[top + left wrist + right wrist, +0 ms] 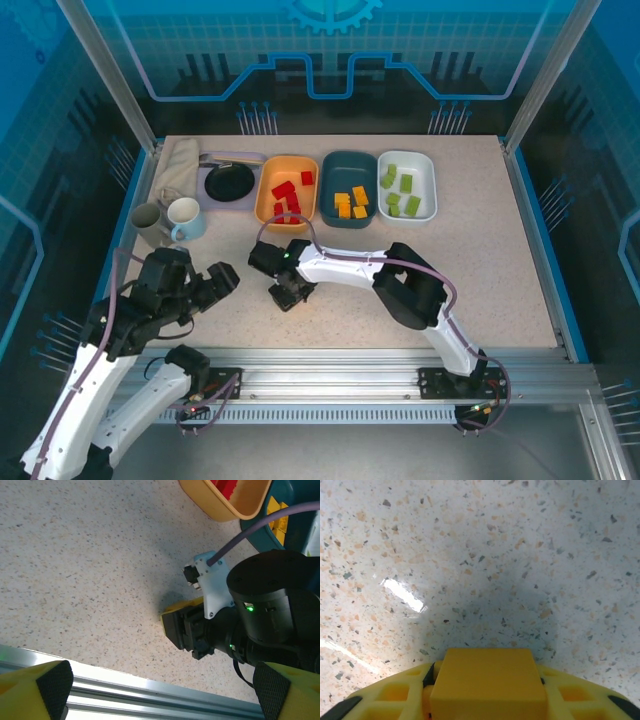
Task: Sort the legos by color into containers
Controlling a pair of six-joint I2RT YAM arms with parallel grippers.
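The orange-yellow lego will next be lifted outward over the teal tub point(327, 190) by my right gripper, which will then lower it to let it go.
My right gripper point(288, 293) points down at the table's middle, shut on an orange-yellow lego point(487, 677) that sits between its yellow fingers point(395, 697), close over the speckled tabletop. From the left wrist view the right gripper point(176, 626) stands low on the table. My left gripper point(215, 285) hangs open to its left, holding nothing. At the back stand three containers: an orange tub point(262, 200) with red legos point(285, 193), a teal tub point(327, 190) with orange-yellow legos point(352, 203), and a white tub point(432, 185) with green legos point(403, 195).
A black round dish point(229, 182) on a grey tray, a folded cloth point(176, 165) and two mugs point(185, 219) crowd the back left. The metal rail point(125, 692) runs along the near edge under my left gripper point(165, 700).
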